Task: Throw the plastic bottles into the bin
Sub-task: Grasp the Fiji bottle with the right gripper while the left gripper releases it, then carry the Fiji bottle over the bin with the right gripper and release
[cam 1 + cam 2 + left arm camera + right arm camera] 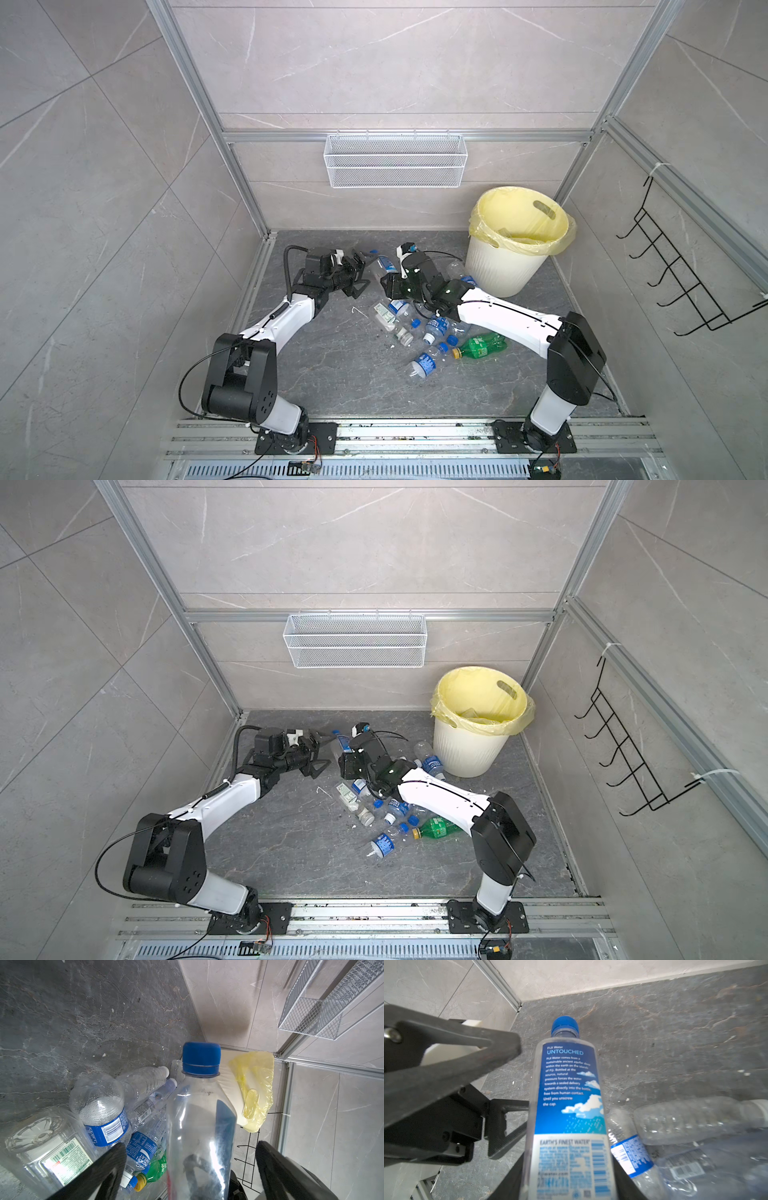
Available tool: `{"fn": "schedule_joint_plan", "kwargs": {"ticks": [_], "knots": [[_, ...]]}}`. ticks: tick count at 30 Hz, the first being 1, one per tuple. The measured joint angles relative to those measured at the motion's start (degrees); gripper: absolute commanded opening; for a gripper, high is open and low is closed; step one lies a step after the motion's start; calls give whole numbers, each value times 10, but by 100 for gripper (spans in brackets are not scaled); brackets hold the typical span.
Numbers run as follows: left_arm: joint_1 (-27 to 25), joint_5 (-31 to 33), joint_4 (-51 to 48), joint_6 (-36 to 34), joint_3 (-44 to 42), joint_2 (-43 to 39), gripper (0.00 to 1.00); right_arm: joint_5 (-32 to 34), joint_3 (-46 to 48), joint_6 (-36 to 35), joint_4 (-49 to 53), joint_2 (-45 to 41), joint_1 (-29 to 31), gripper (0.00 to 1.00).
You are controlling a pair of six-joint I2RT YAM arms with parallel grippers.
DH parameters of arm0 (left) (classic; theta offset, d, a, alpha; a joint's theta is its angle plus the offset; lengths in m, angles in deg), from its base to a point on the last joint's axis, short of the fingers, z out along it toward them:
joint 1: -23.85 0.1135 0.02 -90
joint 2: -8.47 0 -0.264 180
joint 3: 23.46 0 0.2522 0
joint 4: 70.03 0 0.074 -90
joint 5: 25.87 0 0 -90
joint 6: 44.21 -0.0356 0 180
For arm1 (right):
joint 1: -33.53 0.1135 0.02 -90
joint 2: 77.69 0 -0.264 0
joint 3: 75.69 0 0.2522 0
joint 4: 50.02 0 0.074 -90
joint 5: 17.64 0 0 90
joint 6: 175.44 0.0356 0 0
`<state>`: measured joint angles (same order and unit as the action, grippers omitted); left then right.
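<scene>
The right gripper lifts its bottle next, carries it over the bin's opening [521,220] and releases it, since the bin's rim stands well above the floor.
A clear plastic bottle [566,1095] with a blue cap and blue label is held off the floor, my right gripper [569,1178] shut on its lower end. In both top views this bottle [382,265] [343,744] hangs between the two grippers. My left gripper [192,1152] is open around the same bottle [199,1115], its fingers [112,1159] wide apart and not touching it. Several more bottles [419,328] lie in a pile on the dark floor, among them a green one [482,345] with a yellow cap. The cream bin [498,270] with its yellow bag stands at the back right.
A white wire mesh basket [395,160] hangs on the back wall. A black wire rack [681,270] is fixed to the right wall. One bottle [428,758] lies against the bin's foot, behind my right arm. Aluminium rails [415,436] run along the front.
</scene>
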<state>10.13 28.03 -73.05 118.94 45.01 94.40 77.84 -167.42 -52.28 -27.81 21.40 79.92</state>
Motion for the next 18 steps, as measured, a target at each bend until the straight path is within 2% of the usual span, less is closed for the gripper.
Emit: {"fn": "schedule_joint_plan", "kwargs": {"ticks": [12,18], "knots": [[-5,24,-27,-73,5,-48,100,24,31,-24,38,-50,-41,41],[-56,79,-98,-171,61,-62,100,41,31,-50,78,-106,-76,41]]}}
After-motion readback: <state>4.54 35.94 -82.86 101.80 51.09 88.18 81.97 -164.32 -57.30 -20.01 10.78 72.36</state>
